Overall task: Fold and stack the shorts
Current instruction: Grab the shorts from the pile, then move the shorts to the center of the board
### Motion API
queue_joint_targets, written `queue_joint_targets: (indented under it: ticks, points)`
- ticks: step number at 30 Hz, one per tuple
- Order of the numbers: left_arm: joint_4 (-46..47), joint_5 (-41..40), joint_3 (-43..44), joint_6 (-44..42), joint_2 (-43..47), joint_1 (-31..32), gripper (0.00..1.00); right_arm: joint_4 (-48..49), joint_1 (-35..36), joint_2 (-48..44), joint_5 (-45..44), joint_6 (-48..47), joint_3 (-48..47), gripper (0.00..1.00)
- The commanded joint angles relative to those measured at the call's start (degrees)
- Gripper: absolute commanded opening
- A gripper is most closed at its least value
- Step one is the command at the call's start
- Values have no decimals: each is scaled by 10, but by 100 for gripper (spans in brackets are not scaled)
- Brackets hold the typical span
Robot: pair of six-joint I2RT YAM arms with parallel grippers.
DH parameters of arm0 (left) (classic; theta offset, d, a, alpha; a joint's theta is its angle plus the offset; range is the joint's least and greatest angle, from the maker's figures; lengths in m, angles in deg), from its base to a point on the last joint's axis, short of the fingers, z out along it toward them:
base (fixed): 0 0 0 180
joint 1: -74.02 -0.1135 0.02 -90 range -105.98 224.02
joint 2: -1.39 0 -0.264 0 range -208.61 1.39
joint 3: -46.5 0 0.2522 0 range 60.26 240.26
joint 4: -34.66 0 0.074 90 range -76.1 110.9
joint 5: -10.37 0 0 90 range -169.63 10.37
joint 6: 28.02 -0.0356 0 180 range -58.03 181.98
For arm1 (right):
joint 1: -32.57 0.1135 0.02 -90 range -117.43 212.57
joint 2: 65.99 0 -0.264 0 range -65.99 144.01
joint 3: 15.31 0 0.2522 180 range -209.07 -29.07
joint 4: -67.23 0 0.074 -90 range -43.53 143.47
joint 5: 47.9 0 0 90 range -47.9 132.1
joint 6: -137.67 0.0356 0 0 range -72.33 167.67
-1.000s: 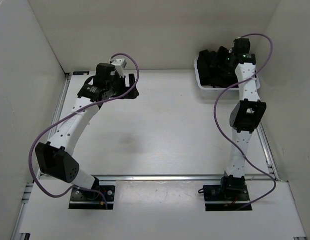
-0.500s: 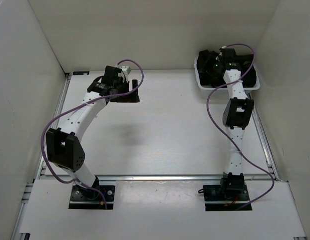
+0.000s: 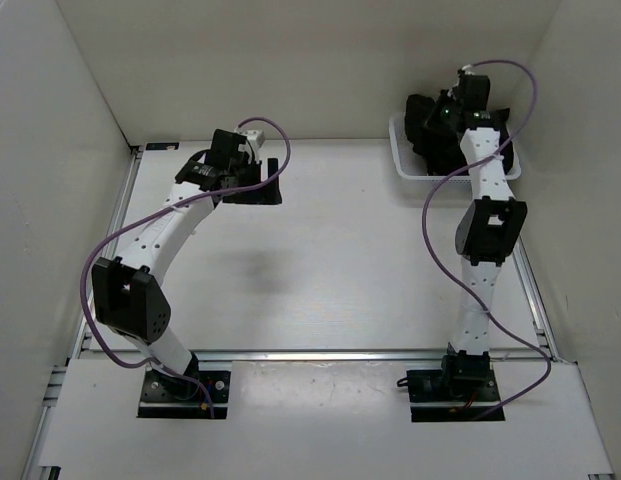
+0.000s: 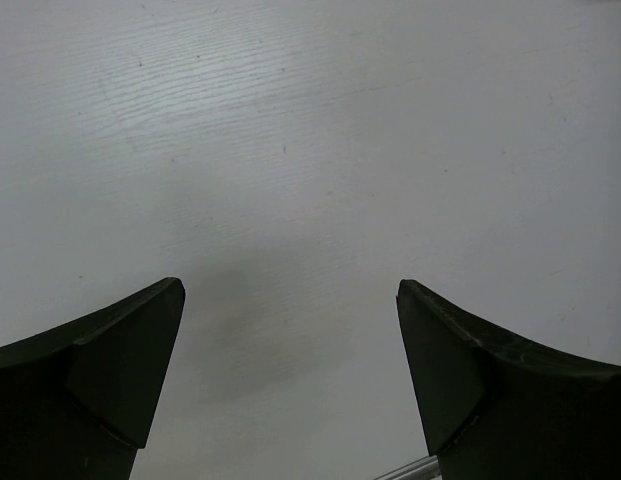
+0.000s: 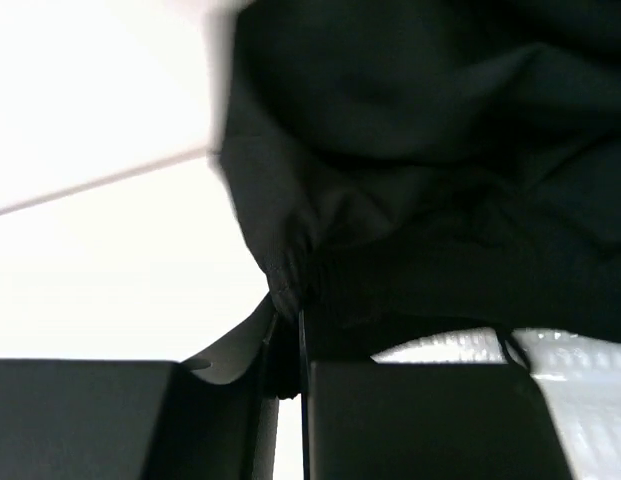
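Observation:
My right gripper lifts up from the basket [image 3: 406, 168] next, swings the black shorts over the table's middle and releases them, since the tabletop lies bare there.
A heap of black shorts [image 3: 426, 128] fills the white mesh basket [image 3: 406, 168] at the back right of the table. My right gripper [image 3: 448, 108] is over the basket, and its jaws are pressed together on a bunched fold of the black shorts [image 5: 440, 200], seen up close in the right wrist view at the right gripper [image 5: 288, 335]. The cloth hangs pulled up from the pinch. My left gripper [image 3: 273, 183] hovers over the back left of the table. In the left wrist view the left gripper [image 4: 290, 292] stands wide open with only bare table between its fingers.
White walls close in the table on the left, back and right. The basket's mesh rim [image 5: 580, 390] shows under the lifted cloth. A metal rail [image 3: 320, 353] runs along the table's near edge, just behind both arm bases.
My right gripper has gone from open to shut on the shorts in the basket and has risen a little. The left arm swung slightly right early on, then stayed still.

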Motion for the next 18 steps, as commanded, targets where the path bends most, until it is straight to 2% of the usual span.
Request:
queue_joint_targets:
  ticks: [1,4,7,12,15,16,18]
  points:
    - [-7,11,22,14,19,5,100,4,2,-137,17,-32,-50,0]
    - [-7,-1,22,34,29,10,100,-2,28,-199,77,-32,-132,0]
    - [-14,-16,31,52,34,4,100,15,75,-277,119,-32,-149,0]
    - [-56,-16,47,88,68,-43,100,46,195,-389,135,-61,-90,0]
    - [-97,-29,61,113,90,-103,100,27,278,-422,128,-72,-41,0]
    - [-107,-29,70,118,97,-139,100,19,290,-432,105,-78,-17,0]
    - [-123,-34,77,127,112,-177,100,13,307,-474,70,-78,97,0]
